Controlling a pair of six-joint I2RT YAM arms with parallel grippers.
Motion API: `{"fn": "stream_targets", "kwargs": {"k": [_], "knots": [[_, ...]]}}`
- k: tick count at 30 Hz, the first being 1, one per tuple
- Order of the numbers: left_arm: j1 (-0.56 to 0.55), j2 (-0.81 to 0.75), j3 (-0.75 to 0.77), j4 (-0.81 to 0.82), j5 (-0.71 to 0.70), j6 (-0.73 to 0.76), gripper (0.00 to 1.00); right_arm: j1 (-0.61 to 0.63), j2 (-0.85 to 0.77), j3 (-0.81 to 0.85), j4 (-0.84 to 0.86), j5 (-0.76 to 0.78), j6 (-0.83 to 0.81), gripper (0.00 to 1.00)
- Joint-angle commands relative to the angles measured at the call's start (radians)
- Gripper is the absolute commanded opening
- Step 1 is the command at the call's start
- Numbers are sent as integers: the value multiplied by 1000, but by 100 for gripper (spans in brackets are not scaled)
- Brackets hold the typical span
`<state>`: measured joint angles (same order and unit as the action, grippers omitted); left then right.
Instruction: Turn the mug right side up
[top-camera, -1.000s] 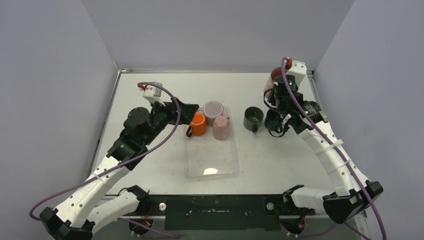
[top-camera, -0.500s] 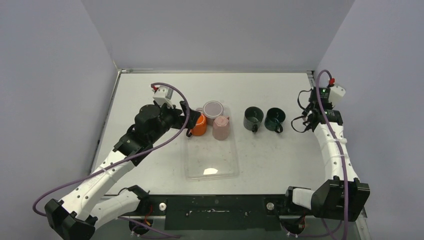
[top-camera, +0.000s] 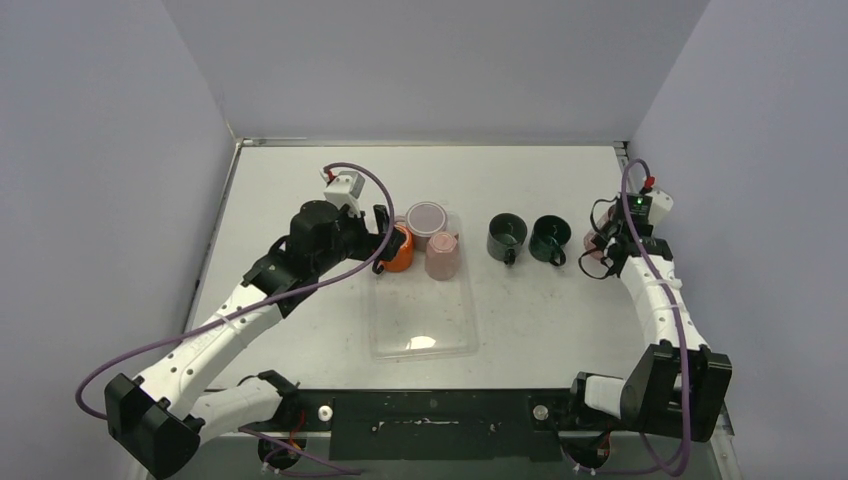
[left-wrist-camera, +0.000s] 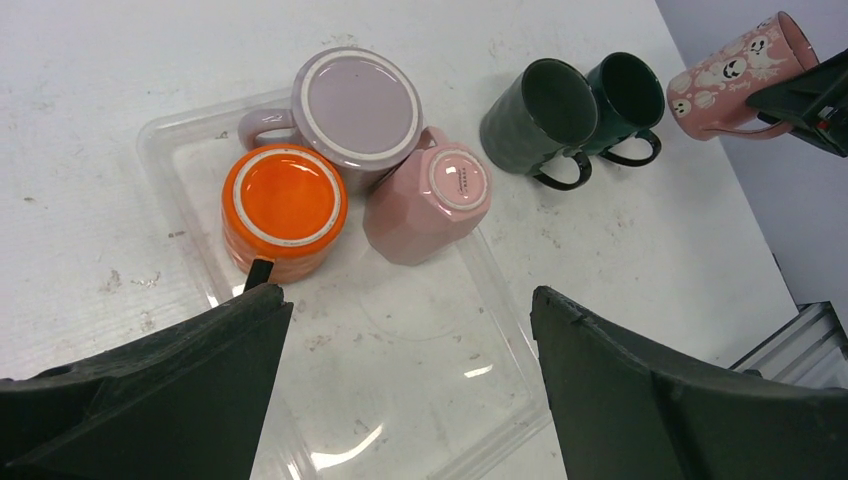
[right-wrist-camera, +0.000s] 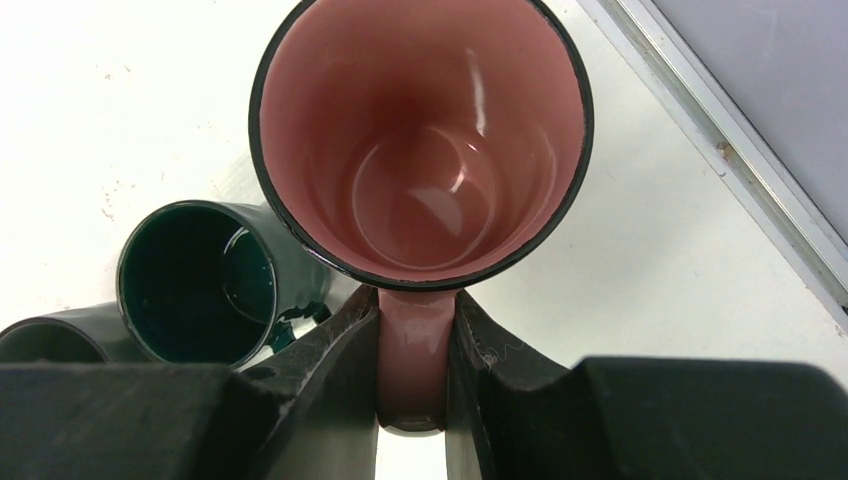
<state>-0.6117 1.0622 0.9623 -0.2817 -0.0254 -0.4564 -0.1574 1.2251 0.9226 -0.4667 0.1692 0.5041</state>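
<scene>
I need to lower my left gripper next, toward the left in its wrist view, onto the orange mug's dark handle (top-camera: 378, 267) (left-wrist-camera: 259, 273), because the handle sticks out clear of the neighbouring mugs.
My right gripper (right-wrist-camera: 415, 300) is shut on the handle of a pink mug with ghost prints (right-wrist-camera: 420, 150). Its open mouth faces the wrist camera. In the top view the mug (top-camera: 592, 243) sits in my right gripper (top-camera: 603, 250), right of two upright dark green mugs (top-camera: 506, 236) (top-camera: 548, 238). The left wrist view shows it tilted (left-wrist-camera: 735, 75). My left gripper (left-wrist-camera: 410, 300) is open and empty above the clear tray (left-wrist-camera: 520, 400). An orange mug (left-wrist-camera: 284, 205), a lilac mug (left-wrist-camera: 355, 100) and a pink mug (left-wrist-camera: 435, 195) stand upside down in the tray.
The table's right edge and metal rail (right-wrist-camera: 720, 150) run close beside the held mug. The grey side wall (top-camera: 740, 150) stands just behind my right arm. The near half of the tray (top-camera: 425, 325) holds nothing.
My right arm carried the ghost mug from high behind the green mugs out to the right and down beside them. My left gripper shifted right, further over the tray.
</scene>
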Motion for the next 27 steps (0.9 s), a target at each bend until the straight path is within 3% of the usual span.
{"fn": "stream_targets", "kwargs": {"k": [1, 14, 20, 24, 27], "knots": [[10, 2, 50, -4, 8, 22, 91, -5, 7, -8, 200, 12, -31, 5], [20, 32, 68, -52, 23, 21, 91, 14, 21, -80, 223, 6, -61, 8], [26, 30, 58, -65, 13, 19, 90, 26, 43, -85, 200, 6, -49, 34], [29, 31, 48, -75, -6, 21, 91, 42, 48, -86, 168, 26, -35, 59], [33, 31, 39, -81, -19, 22, 91, 46, 43, -87, 141, 33, -27, 68]]}}
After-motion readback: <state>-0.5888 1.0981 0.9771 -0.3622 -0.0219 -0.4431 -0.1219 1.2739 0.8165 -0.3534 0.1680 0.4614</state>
